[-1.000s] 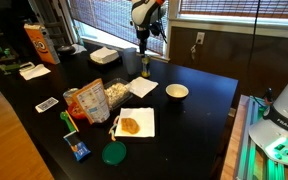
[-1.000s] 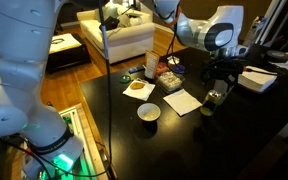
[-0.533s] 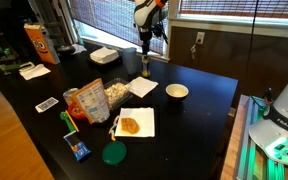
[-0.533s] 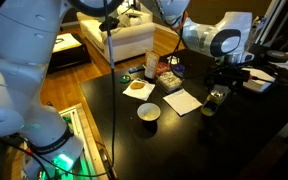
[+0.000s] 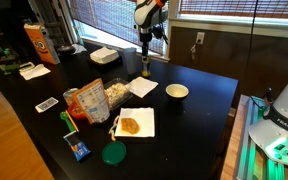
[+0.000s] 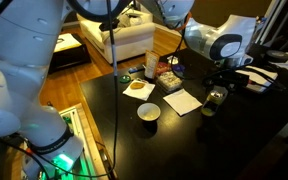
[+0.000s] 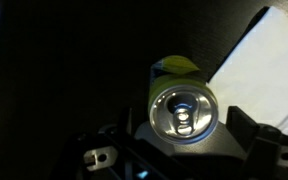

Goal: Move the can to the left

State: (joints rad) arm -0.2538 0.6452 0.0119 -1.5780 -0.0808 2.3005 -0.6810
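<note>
I should next move my gripper straight down around the can's silvery top (image 6: pixel 215 96) (image 7: pixel 184 112) and close on it, because the can stands directly below my gripper, between its open fingers.
The can (image 5: pixel 146 68) stands upright on the black table (image 5: pixel 199 120) at the far edge of a white napkin (image 5: pixel 142 88). It also shows in an exterior view (image 6: pixel 216 98). In the wrist view its silvery top (image 7: pixel 182 108) sits between my two fingers, with a small gap on each side. My gripper (image 7: pixel 182 124) is open and hangs straight above the can in both exterior views (image 5: pixel 144 52) (image 6: pixel 227 78). It holds nothing.
A white bowl (image 5: pixel 177 91) stands right of the can. A napkin with a cookie (image 5: pixel 136 123), snack bags (image 5: pixel 89 100), a green disc (image 5: pixel 113 153), a blue pack (image 5: pixel 78 149) and an orange carton (image 5: pixel 36 43) lie to the left and front. A stack of white napkins (image 5: pixel 104 56) sits behind.
The arm's wrist has shifted slightly above the can. The can stands in the same place.
</note>
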